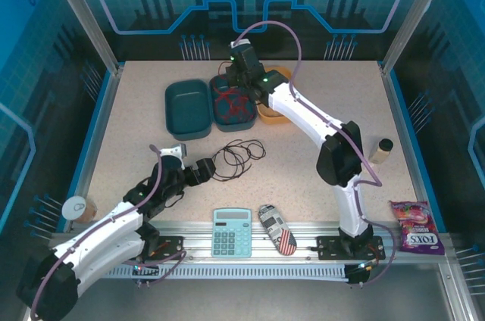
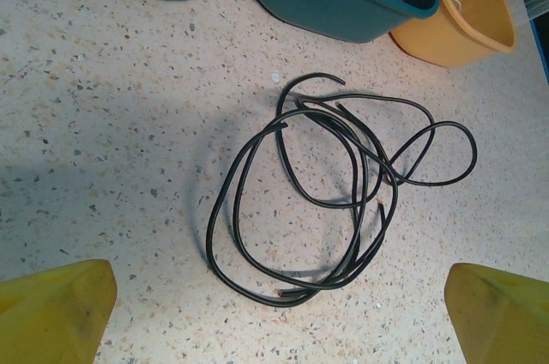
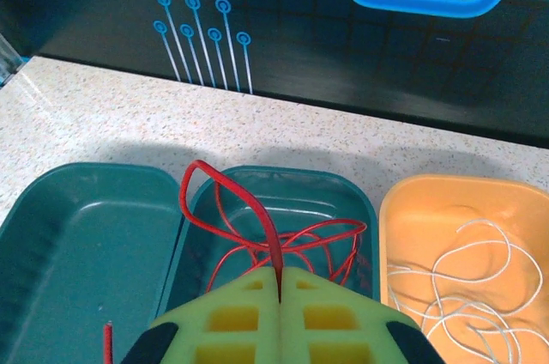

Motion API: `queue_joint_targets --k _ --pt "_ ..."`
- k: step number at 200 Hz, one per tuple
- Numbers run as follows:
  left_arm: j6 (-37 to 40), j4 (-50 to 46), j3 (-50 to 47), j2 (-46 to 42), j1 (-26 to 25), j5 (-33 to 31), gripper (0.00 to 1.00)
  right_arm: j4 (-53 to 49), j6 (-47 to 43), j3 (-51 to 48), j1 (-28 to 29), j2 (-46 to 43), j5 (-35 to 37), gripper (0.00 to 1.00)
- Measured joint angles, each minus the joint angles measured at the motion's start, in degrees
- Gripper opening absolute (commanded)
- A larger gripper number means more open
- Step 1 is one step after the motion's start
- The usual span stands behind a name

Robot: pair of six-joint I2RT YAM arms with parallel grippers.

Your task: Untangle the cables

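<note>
I will lower my right gripper toward the middle teal tray and release the cable piece there, as a loop of the red cable still sticks past the tray's rim.
A black cable (image 2: 343, 184) lies in loose loops on the speckled table, also seen from above (image 1: 237, 158). My left gripper (image 2: 274, 312) hovers open just short of it, yellow fingertips (image 2: 51, 308) at the frame's lower corners, nothing between them. A red cable (image 3: 257, 227) coils in the middle teal tray (image 3: 360, 209). My right gripper (image 3: 279, 291) is shut on a strand of the red cable above that tray (image 1: 233, 105). A pale cable (image 3: 463, 278) lies in the orange tray (image 3: 403, 209).
An empty teal tray (image 1: 187, 109) sits left of the red cable's tray. A calculator (image 1: 231, 232) and a patterned oblong object (image 1: 277, 229) lie at the near edge. A brown bottle (image 1: 381, 151) stands right, a candy bag (image 1: 411, 225) at front right, a cup (image 1: 78, 208) at front left.
</note>
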Motion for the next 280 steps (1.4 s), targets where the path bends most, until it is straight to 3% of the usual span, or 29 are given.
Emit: queue_joint_targets --k 97,173,280 --pt "0.0 -1.6 -0.2 -1.3 0.0 0.0 0.99 0.4 1.6 3.2 -2.6 8.5 -4.7 0.0" --pt "0.0 -2.2 -0.2 -1.3 0.0 0.0 0.99 -3.2 2.1 7.6 -3.0 12.9 -7.9 0.22" --pt "0.0 -2.6 -0.2 -1.3 0.0 0.0 0.99 -9.2 2.0 7.7 -3.8 13.5 -9.8 0.4"
